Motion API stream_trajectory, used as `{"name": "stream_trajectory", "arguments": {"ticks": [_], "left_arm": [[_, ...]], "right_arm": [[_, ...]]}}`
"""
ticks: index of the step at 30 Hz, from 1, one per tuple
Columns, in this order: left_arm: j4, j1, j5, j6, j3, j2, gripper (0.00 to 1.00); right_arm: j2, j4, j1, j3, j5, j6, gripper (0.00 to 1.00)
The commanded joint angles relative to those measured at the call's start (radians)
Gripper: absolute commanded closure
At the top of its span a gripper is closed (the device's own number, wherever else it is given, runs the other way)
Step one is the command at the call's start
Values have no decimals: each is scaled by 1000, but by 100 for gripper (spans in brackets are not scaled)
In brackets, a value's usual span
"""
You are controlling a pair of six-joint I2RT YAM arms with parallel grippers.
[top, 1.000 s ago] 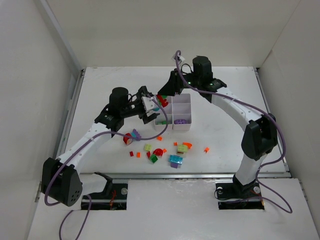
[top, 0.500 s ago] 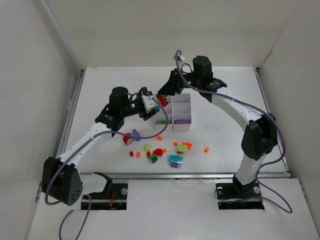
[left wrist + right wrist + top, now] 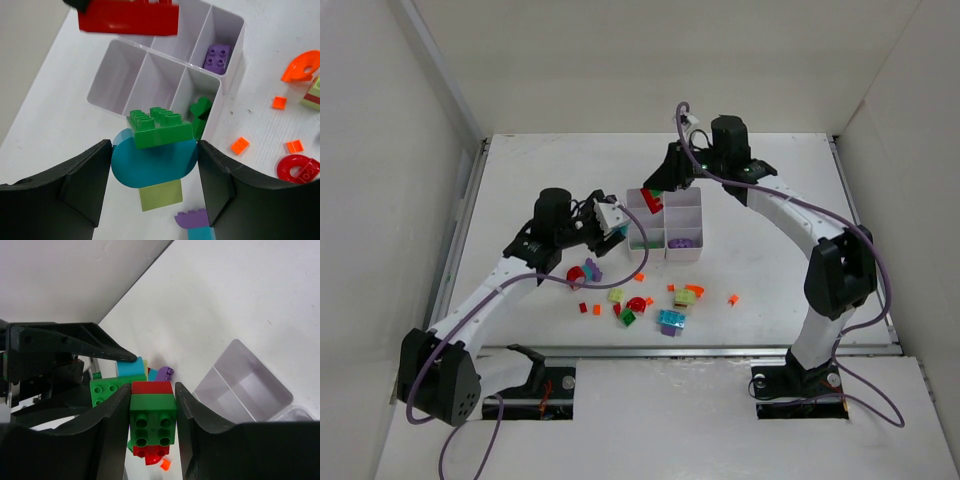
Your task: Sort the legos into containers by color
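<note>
Next, my left gripper lowers and draws back to release the stack on the open tabletop [image 3: 617, 263] beside the tray's corner, which lies below and back of it.
My left gripper [image 3: 616, 224] [image 3: 154, 167] is shut on a stack of legos: a green brick [image 3: 160, 129] on a rounded cyan piece [image 3: 150, 167], with a yellow-green brick [image 3: 161, 195] under it. It hangs just left of the containers [image 3: 686, 212] [image 3: 126, 75], a white six-compartment tray. My right gripper [image 3: 656, 193] [image 3: 152, 420] is shut on a red brick with a green brick [image 3: 152, 420] on one end [image 3: 152, 387], above the tray's far left corner. One compartment holds a purple brick [image 3: 217, 56], another a green piece [image 3: 200, 111].
Loose legos lie in front of the tray: a red arch [image 3: 638, 303], orange bits [image 3: 731, 298], a cyan and purple stack [image 3: 670, 320], a yellow-green brick [image 3: 616, 295], a red and purple piece [image 3: 585, 271]. White walls enclose the table.
My left gripper has shut on the green and cyan stack and drawn back a little to the left, away from the tray. The right gripper has shifted slightly with its red and green stack.
</note>
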Motion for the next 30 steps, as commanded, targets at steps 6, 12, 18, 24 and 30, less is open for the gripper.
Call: {"name": "stream_trajectory", "arguments": {"ticks": [6, 12, 18, 24, 30], "left_arm": [[-42, 4, -85, -9, -107, -60, 100], [-111, 42, -78, 179, -221, -50, 72], [-68, 51, -56, 215, -247, -40, 35], [-10, 51, -26, 174, -137, -40, 17], [-25, 51, 190, 74, 37, -15, 16]], "right_arm": [[-29, 39, -3, -19, 29, 0, 100], [-48, 28, -3, -30, 38, 0, 100], [-48, 19, 6, -39, 38, 0, 100], [-68, 19, 15, -30, 29, -68, 100], [-118, 19, 24, 1, 29, -196, 100]]}}
